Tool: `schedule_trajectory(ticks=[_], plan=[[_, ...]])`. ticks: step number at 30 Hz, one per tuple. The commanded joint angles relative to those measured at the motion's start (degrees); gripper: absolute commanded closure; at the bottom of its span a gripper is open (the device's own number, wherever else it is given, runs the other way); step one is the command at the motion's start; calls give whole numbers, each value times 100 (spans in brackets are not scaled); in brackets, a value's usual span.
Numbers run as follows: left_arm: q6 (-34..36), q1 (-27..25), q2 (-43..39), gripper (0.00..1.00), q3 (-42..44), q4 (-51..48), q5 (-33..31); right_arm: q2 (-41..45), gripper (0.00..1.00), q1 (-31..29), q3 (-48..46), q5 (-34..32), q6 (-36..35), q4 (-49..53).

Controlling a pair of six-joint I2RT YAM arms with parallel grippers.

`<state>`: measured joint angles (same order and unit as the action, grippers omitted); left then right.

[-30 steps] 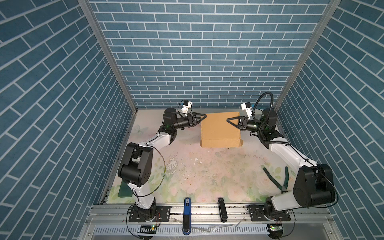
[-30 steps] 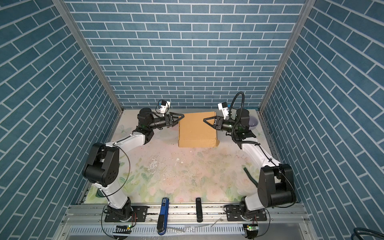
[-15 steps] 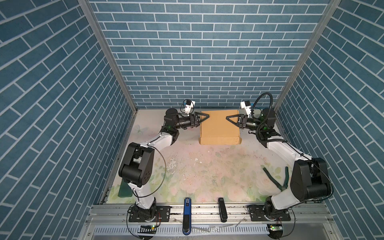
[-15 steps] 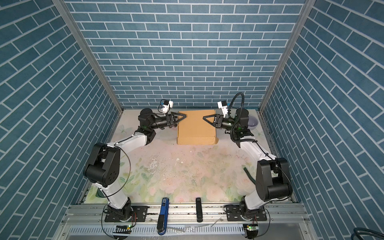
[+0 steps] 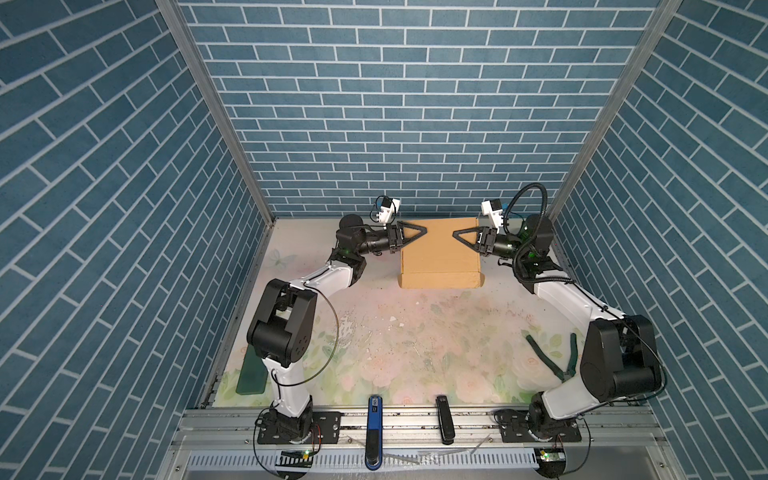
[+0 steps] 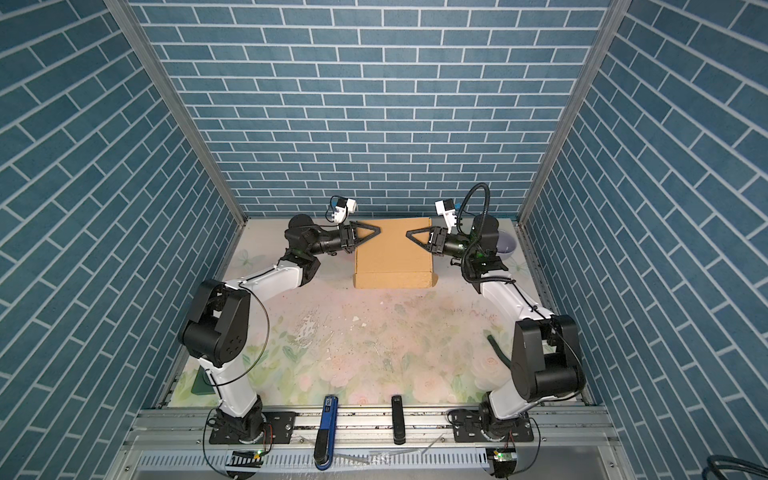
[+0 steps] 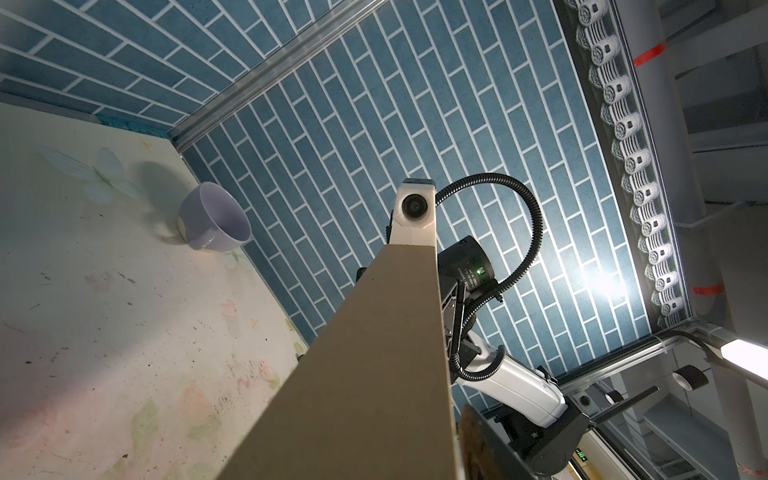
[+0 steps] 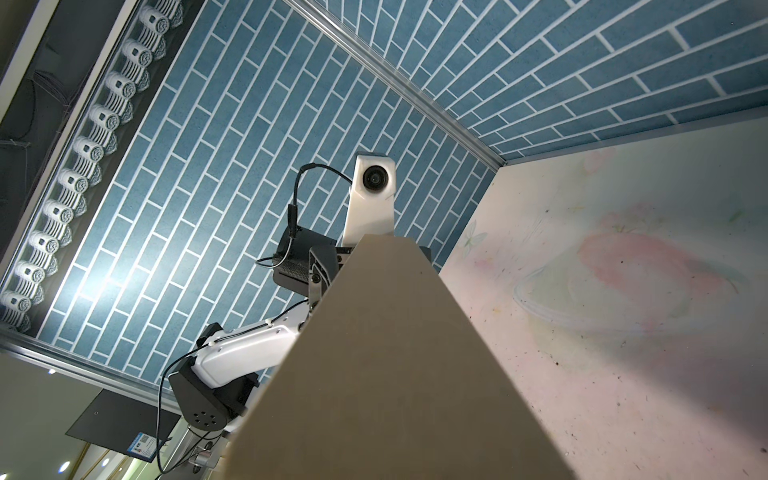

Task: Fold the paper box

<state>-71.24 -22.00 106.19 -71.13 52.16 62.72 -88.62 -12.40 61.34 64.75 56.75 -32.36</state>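
Note:
The paper box's lid is shut. I need to move my right gripper gently and slightly outward toward the back wall, then open its fingers to let go of the paper box's clamped edge (image 5: pixel 479 257) (image 8: pixel 396 360).
The paper box (image 5: pixel 440 257) (image 6: pixel 392 257) is a closed, flat brown cardboard box at the far middle of the table, close to the back wall. My left gripper (image 5: pixel 422 232) (image 6: pixel 376 229) lies on its side, jaws astride the box's left edge, one finger over the lid. In the left wrist view the box wall (image 7: pixel 365 374) fills the middle and a thin gap shows beside that finger (image 7: pixel 473 432). My right gripper (image 5: pixel 457 232) (image 6: pixel 410 233) clamps the right edge the same way. The box (image 8: pixel 395 374) hides its fingers in the right wrist view.
A lavender cup (image 7: pixel 216 220) (image 6: pixel 507 243) sits in the far right corner behind my right arm. Green pliers (image 5: pixel 552 353) lie near the right arm's base, and a dark green card (image 5: pixel 251 374) by the left base. Blue (image 5: pixel 374 419) and black (image 5: pixel 442 419) tools rest on the front rail.
The box has shifted slightly toward the back wall, and my left gripper has slid right, further over it. My left gripper's jaws have narrowed around the box's edge.

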Motion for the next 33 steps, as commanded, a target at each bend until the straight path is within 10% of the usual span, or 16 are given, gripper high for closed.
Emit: schedule_trajectory(ticks=[1, 19, 33], plan=[[-21, -140, 57, 38, -242, 268, 153, -146, 81, -16, 335, -23, -33, 9], [-19, -149, 138, 61, -348, 229, 252, -238, 78, -19, 430, -85, -19, 218], [77, -147, 310, 46, -574, 162, 338, -283, 75, -31, 407, -174, 265, 81]])
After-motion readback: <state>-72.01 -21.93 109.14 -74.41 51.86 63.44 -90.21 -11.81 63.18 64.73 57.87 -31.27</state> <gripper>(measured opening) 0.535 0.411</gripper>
